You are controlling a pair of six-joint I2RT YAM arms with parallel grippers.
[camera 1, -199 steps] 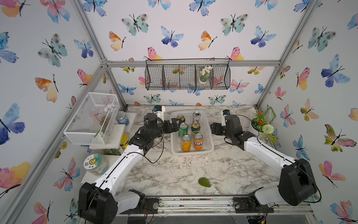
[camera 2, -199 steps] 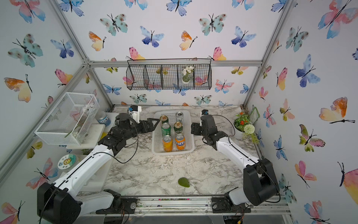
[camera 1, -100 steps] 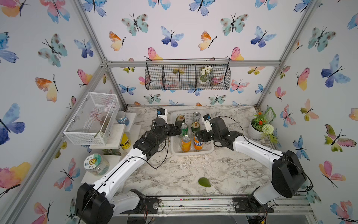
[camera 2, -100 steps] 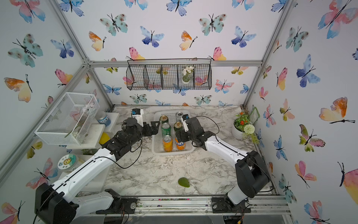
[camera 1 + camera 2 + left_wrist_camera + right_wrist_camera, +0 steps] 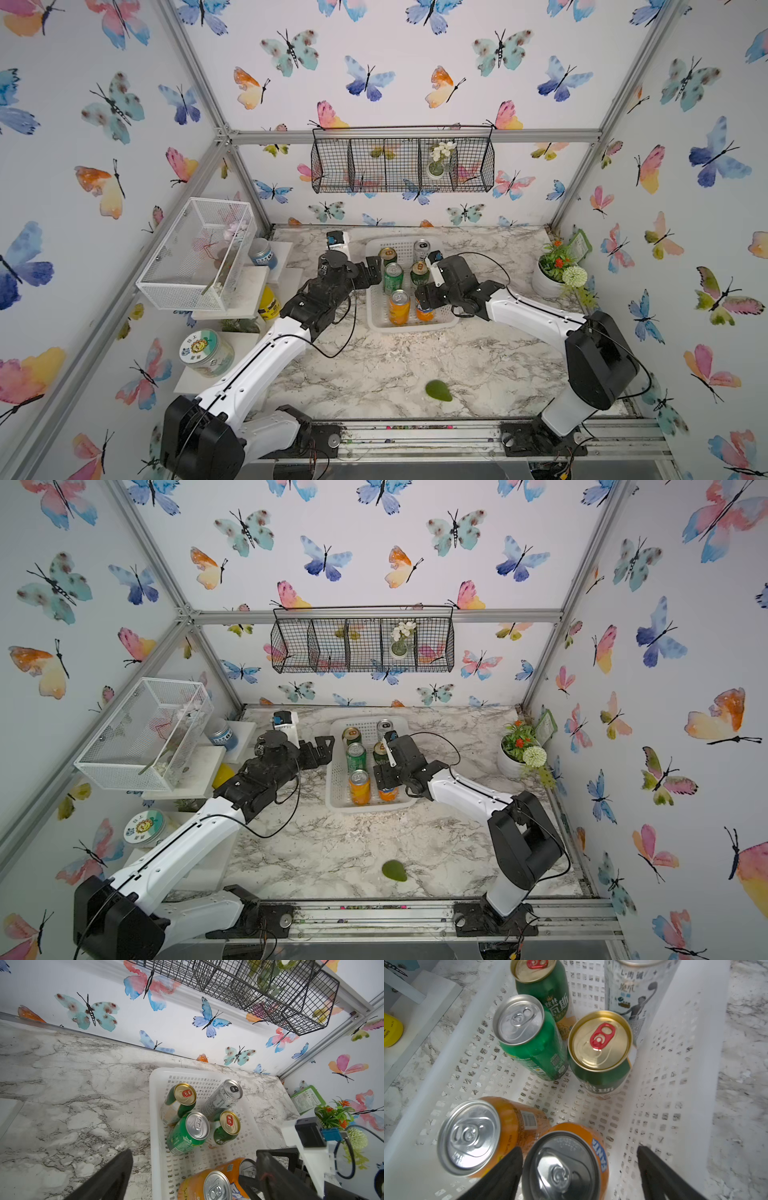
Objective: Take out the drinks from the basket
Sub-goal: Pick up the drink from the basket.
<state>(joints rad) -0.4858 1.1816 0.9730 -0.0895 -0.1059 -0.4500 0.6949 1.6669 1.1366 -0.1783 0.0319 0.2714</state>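
The can stands just below my right gripper, and its lid shows between the open fingers. My right gripper should go down around the Fanta can (image 5: 424, 313) (image 5: 562, 1164) next and close.
The white basket (image 5: 411, 328) (image 5: 365, 808) holds several upright drinks: an orange can (image 5: 399, 306), a Fanta can (image 5: 564, 1167), a bright green can (image 5: 392, 277), two dark green gold-topped cans (image 5: 387, 255) (image 5: 419, 272) and a slim silver can (image 5: 421, 249). My right gripper (image 5: 579, 1159) (image 5: 424, 297) is open just above the Fanta can, one finger beside it against the other orange can (image 5: 477, 1136), the other finger well apart. My left gripper (image 5: 193, 1157) (image 5: 372, 270) is open and empty, straddling the basket's left wall (image 5: 154, 1126).
A green leaf-shaped piece (image 5: 438, 390) lies near the table's front. A flower pot (image 5: 552, 274) stands at the right. At the left are a white wire-mesh box (image 5: 195, 253), a blue-lidded jar (image 5: 262, 253) and a yellow bottle (image 5: 268, 303). A black wire basket (image 5: 403, 166) hangs on the back wall.
My right gripper swung from right of the basket into it, over the Fanta can, and opened wider. My left gripper stayed at the basket's left wall.
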